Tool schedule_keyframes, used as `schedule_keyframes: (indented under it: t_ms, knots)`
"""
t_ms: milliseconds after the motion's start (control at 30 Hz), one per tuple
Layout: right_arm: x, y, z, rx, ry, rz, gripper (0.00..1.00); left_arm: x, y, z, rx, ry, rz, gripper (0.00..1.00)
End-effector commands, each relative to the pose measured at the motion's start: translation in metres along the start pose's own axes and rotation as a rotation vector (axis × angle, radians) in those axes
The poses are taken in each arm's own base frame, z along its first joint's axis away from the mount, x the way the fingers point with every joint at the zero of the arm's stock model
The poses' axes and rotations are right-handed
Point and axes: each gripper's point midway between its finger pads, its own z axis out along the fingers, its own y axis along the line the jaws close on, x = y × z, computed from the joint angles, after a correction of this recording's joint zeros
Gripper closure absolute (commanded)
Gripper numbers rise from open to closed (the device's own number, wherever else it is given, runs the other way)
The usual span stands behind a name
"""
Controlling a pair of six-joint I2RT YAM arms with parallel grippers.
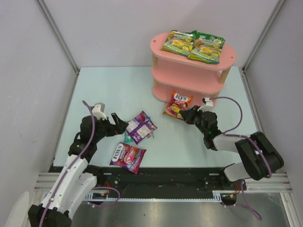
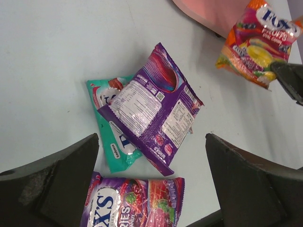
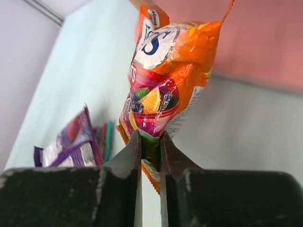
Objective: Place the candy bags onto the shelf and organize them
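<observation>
I will carry the orange candy bag outward with my right gripper, under the middle board onto the pink shelf's bottom level (image 1: 181, 91) (image 3: 261, 46), as its front edge is bare.
My right gripper (image 1: 187, 115) (image 3: 151, 137) is shut on the near edge of an orange candy bag (image 1: 178, 103) (image 3: 165, 71) (image 2: 258, 42), held just in front of the pink shelf's (image 1: 187, 75) bottom tier. Two green-yellow candy bags (image 1: 193, 46) lie side by side on the shelf's top board. My left gripper (image 1: 121, 126) (image 2: 151, 189) stands wide open just left of a purple bag (image 1: 141, 126) (image 2: 154, 106) lying back-up on a teal bag (image 2: 110, 130). A second purple bag (image 1: 128, 156) (image 2: 135, 203) lies print-up nearer the arms.
White walls with metal posts close in the pale table (image 1: 113, 90) on three sides. A black rail (image 1: 156, 177) runs along the near edge by the arm bases.
</observation>
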Motion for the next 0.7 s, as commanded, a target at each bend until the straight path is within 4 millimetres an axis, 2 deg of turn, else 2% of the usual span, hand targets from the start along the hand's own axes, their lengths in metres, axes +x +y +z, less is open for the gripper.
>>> schedule_keyframes:
  t_ms: [0,33,267,400,667]
  knots:
    - [-0.066,0.046,0.018,-0.174,-0.231,-0.045,1.00,-0.004,-0.008,0.001,0.038,-0.015,-0.001,0.00]
    - [-0.073,0.049,0.021,-0.183,-0.255,-0.043,1.00,-0.003,-0.008,0.001,0.037,-0.013,-0.002,0.00]
    - [-0.076,0.046,0.048,-0.193,-0.294,0.021,1.00,-0.003,-0.009,0.002,0.043,-0.011,-0.002,0.00]
    - [-0.084,0.038,0.062,-0.158,-0.347,0.067,1.00,-0.002,-0.008,0.002,0.042,-0.009,-0.001,0.00]
    - [-0.090,0.037,0.089,-0.143,-0.376,0.075,1.00,-0.004,-0.009,0.001,0.045,-0.015,0.000,0.00]
